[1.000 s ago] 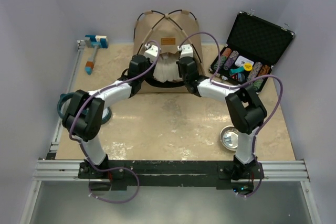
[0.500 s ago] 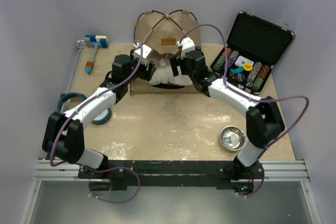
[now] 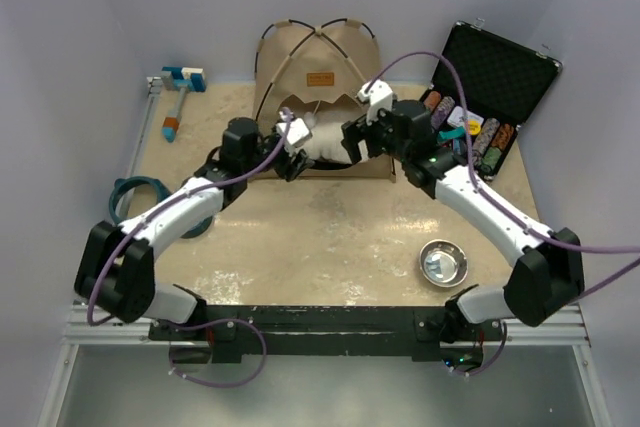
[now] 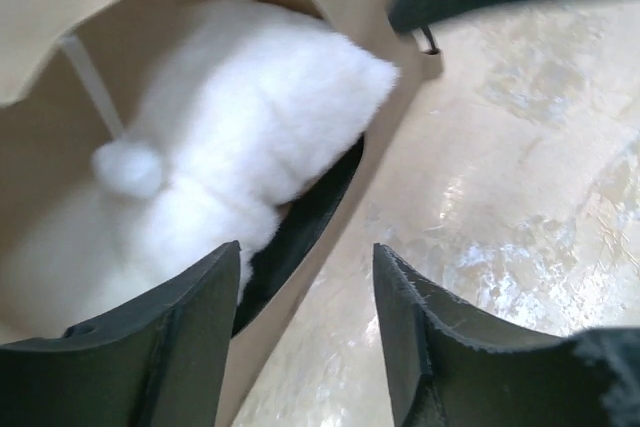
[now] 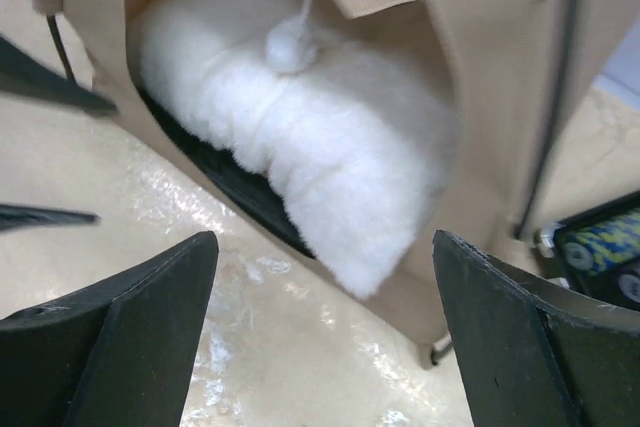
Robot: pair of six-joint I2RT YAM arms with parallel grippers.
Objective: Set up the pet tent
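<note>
My right gripper moves back, down and to the right in the top view onto the metal bowl's far rim next, since the tent (image 3: 318,52) already holds the cushion.
The tan pet tent (image 3: 318,52) stands upright at the back centre, its thin dark poles crossed over the top. A white fluffy cushion (image 3: 322,140) lies inside its black-trimmed opening, one corner poking out over the rim. My left gripper (image 3: 291,154) hovers just outside the opening's left front, open and empty. Its wrist view shows the cushion (image 4: 240,137) and a white pom-pom (image 4: 130,169) beyond the left gripper (image 4: 305,252). My right gripper (image 3: 352,139) is open at the opening's right front. The right gripper (image 5: 325,239) faces the cushion (image 5: 330,147) without touching it.
An open black case of poker chips (image 3: 478,102) sits at the back right. A metal bowl (image 3: 443,262) lies near the right arm's base. A blue and white tool (image 3: 180,85) is at the back left, and a teal ring (image 3: 135,192) lies by the left arm.
Both grippers have opened and drawn back out of the tent opening, left toward the left, right toward the right. The cushion has dropped lower inside the tent.
</note>
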